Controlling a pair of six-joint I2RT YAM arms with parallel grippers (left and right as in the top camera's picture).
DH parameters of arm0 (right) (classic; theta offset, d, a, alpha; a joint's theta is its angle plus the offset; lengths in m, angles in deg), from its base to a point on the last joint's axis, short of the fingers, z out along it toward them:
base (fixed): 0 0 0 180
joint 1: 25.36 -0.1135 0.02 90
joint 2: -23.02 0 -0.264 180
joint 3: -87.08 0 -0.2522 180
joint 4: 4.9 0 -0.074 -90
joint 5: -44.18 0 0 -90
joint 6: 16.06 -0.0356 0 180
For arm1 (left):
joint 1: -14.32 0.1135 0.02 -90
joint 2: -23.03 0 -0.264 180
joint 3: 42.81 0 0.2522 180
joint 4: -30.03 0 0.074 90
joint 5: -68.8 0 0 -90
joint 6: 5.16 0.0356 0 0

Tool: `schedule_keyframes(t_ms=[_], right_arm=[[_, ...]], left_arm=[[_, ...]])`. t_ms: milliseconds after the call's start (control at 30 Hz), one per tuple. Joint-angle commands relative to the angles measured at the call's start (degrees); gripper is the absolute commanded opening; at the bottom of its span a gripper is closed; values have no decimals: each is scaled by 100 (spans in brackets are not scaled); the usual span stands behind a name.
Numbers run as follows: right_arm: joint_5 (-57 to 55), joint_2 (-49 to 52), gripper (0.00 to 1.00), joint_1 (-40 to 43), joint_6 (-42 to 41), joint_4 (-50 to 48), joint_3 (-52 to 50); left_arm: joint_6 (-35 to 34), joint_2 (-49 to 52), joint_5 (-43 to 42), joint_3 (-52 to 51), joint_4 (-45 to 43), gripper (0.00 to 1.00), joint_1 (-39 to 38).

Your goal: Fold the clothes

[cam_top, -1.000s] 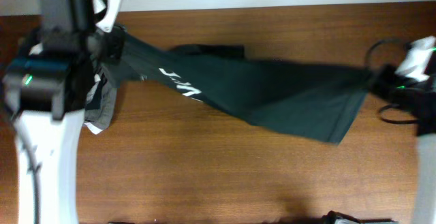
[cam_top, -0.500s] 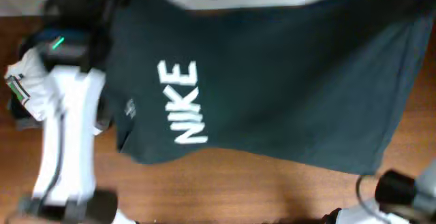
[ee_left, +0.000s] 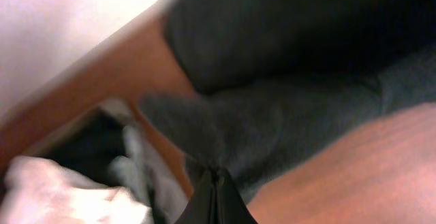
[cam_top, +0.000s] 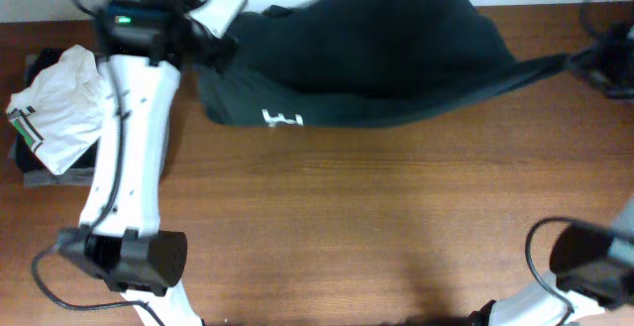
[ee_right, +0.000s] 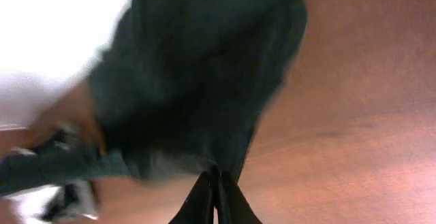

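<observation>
The bare tabletop is below my right gripper and closer to my base, so I need to move that gripper down and back to let go of the shirt's held end.
A dark green shirt (cam_top: 386,63) with white lettering is stretched across the far side of the wooden table, billowing in the middle. My left gripper (cam_top: 213,44) is shut on its left end near the table's far edge; in the left wrist view the fingers (ee_left: 214,183) pinch the dark fabric (ee_left: 272,115). My right gripper (cam_top: 584,60) is shut on the shirt's right end at the far right; in the right wrist view the fingers (ee_right: 214,183) clamp the cloth (ee_right: 197,81).
A pile of white and dark clothes (cam_top: 54,108) lies at the table's left edge, also seen in the left wrist view (ee_left: 61,183). A white wall runs behind the table's far edge. Bare wooden tabletop (cam_top: 376,217) fills the front.
The shirt was raised high and spread toward the camera half a second ago. Both grippers have now carried it to the table's far edge, where it hangs stretched between them.
</observation>
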Motion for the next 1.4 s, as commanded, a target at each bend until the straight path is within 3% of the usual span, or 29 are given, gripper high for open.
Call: schedule_keyframes(t_ms=[0,100,200,233,400,467,500,533,567,600,633,667,767,833,933,1033,1067,1100,1133,1167,1367], right_arm=[[-1510,734,4,-535,417,184,-1213],[-2212,846,4,-450,393,85,-2361],[-2487,841,4,-175,396,315,-3010],[-2852,841,4,-17,186,295,-3248],[-3438,841,5,437,-256,315,-3442],[-3495,841,17,435,-260,365,-3442],[-3571,841,36,437,-258,378,-3442],[-3654,841,46,437,-278,376,-3442],[-3670,841,52,442,-278,356,-3442],[-3687,841,57,444,-278,308,-3440],[-3539,841,61,442,-271,199,-3434],[-3136,841,62,442,-92,-26,-3434],[-835,841,56,409,529,-1805,-3488],[-791,909,60,195,527,-2793,-3738],[-1088,1189,61,-177,579,-3486,-4199],[-1303,1209,54,-433,568,-4190,-4725],[-2052,1209,27,-461,197,-4354,-5023],[-2328,1209,14,-457,146,-4387,-5141],[-2789,1209,8,-424,-118,-4387,-5278],[-3136,1209,4,-334,-356,-4385,-5394],[-3145,1202,4,625,-365,-3571,-5051]], left_arm=[[28,-219,-195,-1565,-48,0,122],[-87,-219,-551,-2446,234,0,214],[-433,-225,-549,-2487,1014,1,466],[-828,-225,-551,-2487,1412,1,828],[-1480,-240,-549,-2487,1971,1,1639],[-1480,-269,-551,-2487,1982,2,1676],[-1482,-269,-551,-2487,2000,16,1676],[-1480,-275,-549,-2487,2011,21,1676],[-1480,-284,-544,-2487,2011,31,1687],[-1480,-291,-525,-2487,2009,34,1703],[-1480,-306,-527,-2485,2006,47,1753],[-1480,-317,-527,-2485,1950,52,1790],[-1471,-317,-1075,-2479,881,51,1740],[-1086,-317,-1698,-2481,-262,46,1504],[-811,-315,-1491,-2481,-1158,43,1115],[-811,-302,-1425,-2481,-1729,43,1110],[-809,-289,-1425,-2481,-1945,43,1110],[-809,-289,-1403,-2481,-2013,43,1110],[-809,-289,-1405,-2481,-2072,43,1110],[-807,-271,-1405,-2481,-2135,43,1110],[-702,684,-1451,-2481,-2114,44,1104]])
